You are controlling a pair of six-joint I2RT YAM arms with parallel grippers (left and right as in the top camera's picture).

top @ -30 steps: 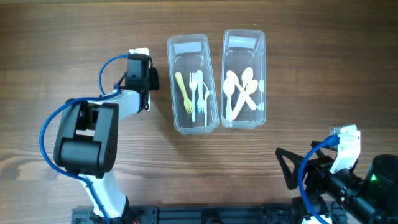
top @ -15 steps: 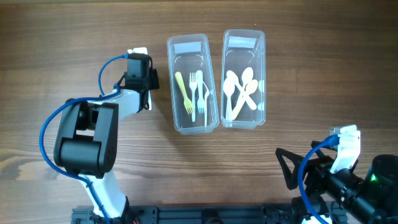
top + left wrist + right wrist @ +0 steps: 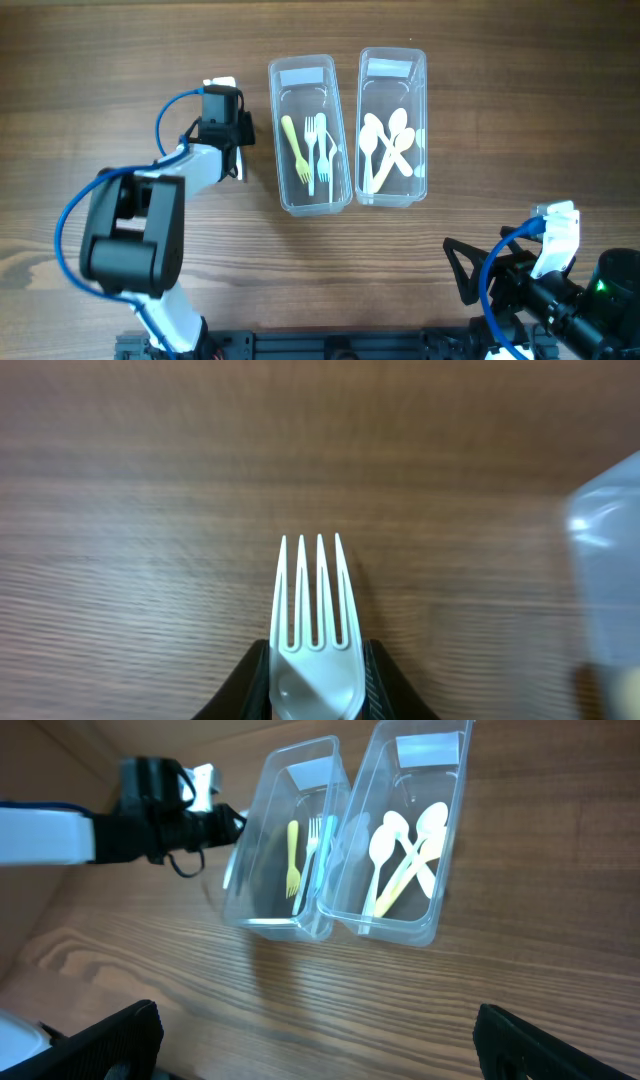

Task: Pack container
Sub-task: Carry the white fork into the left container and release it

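I should lift my left gripper with the white fork above the rim of the container next. Then I should move it over the opening [image 3: 311,137], since forks are already in there.
Two clear plastic containers stand side by side at the table's middle. The left container [image 3: 281,130] holds a yellow fork and white forks. The right container [image 3: 422,120] holds several white spoons. My left gripper [image 3: 318,685] is shut on a white fork [image 3: 312,610], tines pointing forward, just above the wood left of the left container, whose corner shows in the left wrist view [image 3: 605,560]. In the overhead view the left gripper [image 3: 235,160] is beside that container. My right gripper [image 3: 462,272] is open and empty near the front right edge.
The right wrist view shows both containers [image 3: 290,850] ahead and the left arm [image 3: 150,815] beside them. Bare wooden table lies all round.
The left arm has shifted slightly, its base link turning a little. The right arm and both containers have not moved.
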